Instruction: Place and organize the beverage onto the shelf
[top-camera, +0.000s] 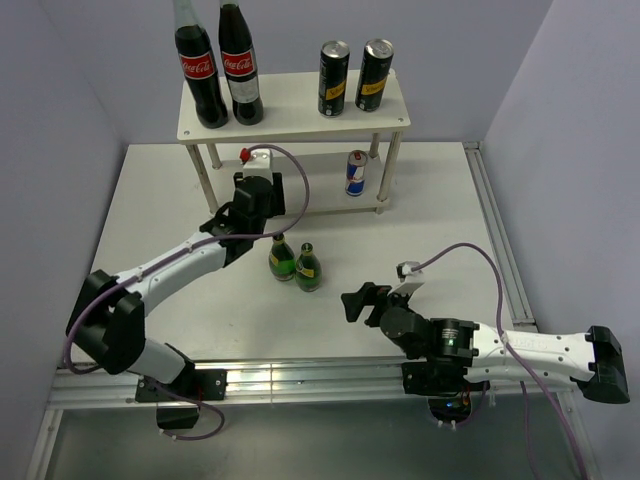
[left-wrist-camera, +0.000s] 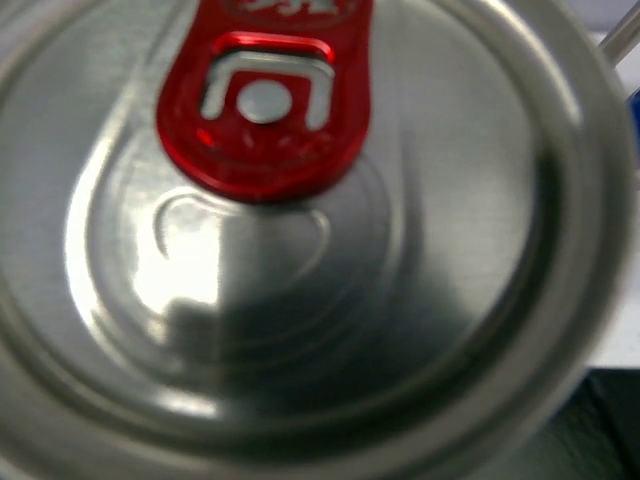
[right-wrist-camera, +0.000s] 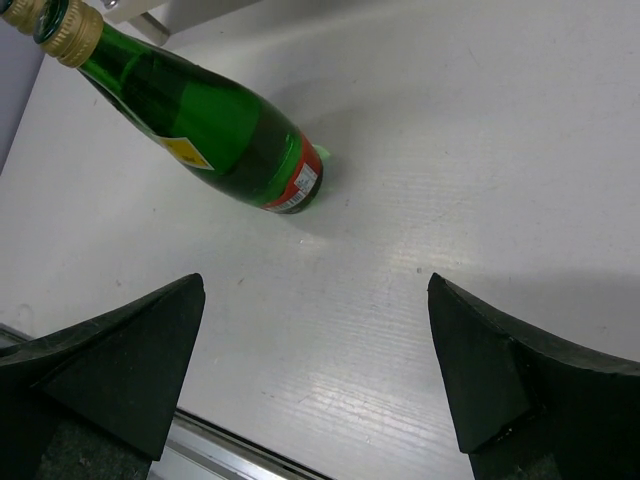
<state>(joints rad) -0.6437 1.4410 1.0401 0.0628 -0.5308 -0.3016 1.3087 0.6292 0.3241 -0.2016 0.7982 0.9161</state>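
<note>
I should slide my left gripper to the right in the top view next and release its can there, because the free lower level of the shelf beside the standing blue-and-silver can lies that way.
The white shelf (top-camera: 290, 115) stands at the back. Two black cans (top-camera: 334, 78) (top-camera: 374, 75) stand on its top tier, and one blue-and-silver can (top-camera: 356, 172) stands on the lower tier. My left gripper (top-camera: 255, 185) is at the left front of the lower tier. It holds the second blue-and-silver can, whose silver top with a red tab (left-wrist-camera: 265, 100) fills the left wrist view and hides the fingers. Two green bottles (top-camera: 281, 258) (top-camera: 308, 268) stand on the table. My right gripper (top-camera: 352, 300) (right-wrist-camera: 315, 370) is open and empty, near one green bottle (right-wrist-camera: 220, 130).
Two large cola bottles (top-camera: 200, 70) (top-camera: 240, 65) stand on the left of the top tier. The shelf's pale legs (top-camera: 391, 170) frame the lower tier. A metal rail (top-camera: 300, 380) runs along the table's near edge. Walls close in on the left, right and back.
</note>
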